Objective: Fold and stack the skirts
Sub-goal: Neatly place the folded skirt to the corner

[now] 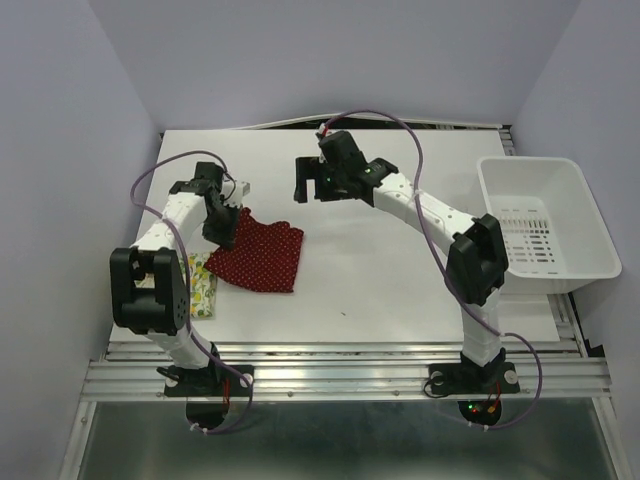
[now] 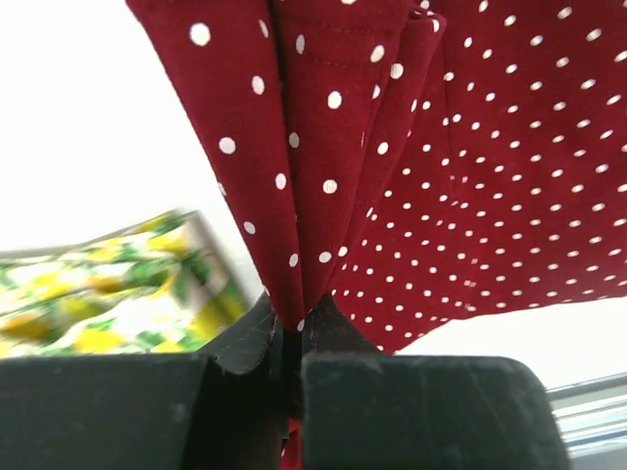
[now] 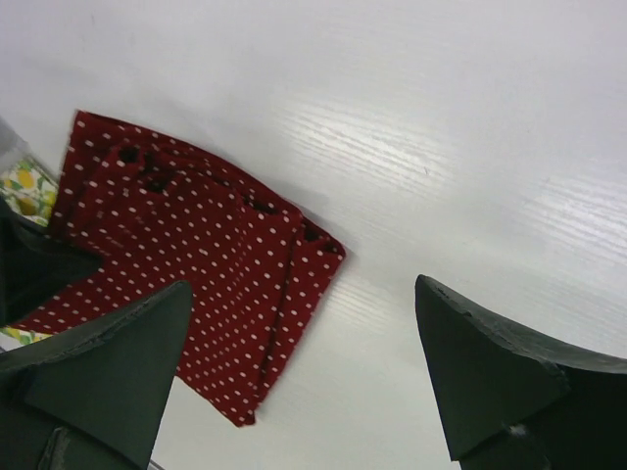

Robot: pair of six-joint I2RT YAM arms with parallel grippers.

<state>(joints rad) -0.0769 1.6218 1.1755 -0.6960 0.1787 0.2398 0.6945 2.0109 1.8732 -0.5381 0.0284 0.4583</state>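
Observation:
The lemon-print skirt (image 1: 203, 285) lies left of my left gripper in the top view, so the red skirt (image 1: 262, 257) goes that way next for release on top.
The dark red polka-dot skirt (image 1: 262, 257) lies folded on the white table (image 1: 400, 280), left of centre. My left gripper (image 1: 222, 228) is shut on its upper-left edge, and the pinched fabric (image 2: 313, 147) rises in pleats from between the fingertips of that gripper (image 2: 294, 323). The lemon-print skirt (image 1: 203, 285) lies partly under the red one at the table's left edge and shows blurred in the left wrist view (image 2: 108, 294). My right gripper (image 1: 310, 180) hangs open above the table, right of the red skirt (image 3: 196, 274). Nothing sits between its jaws (image 3: 304, 286).
A white plastic bin (image 1: 530, 163) stands at the table's right edge. The right arm's elbow (image 1: 478, 258) stands close to the bin. Purple cables loop over both arms. Walls close in the table at the back and both sides.

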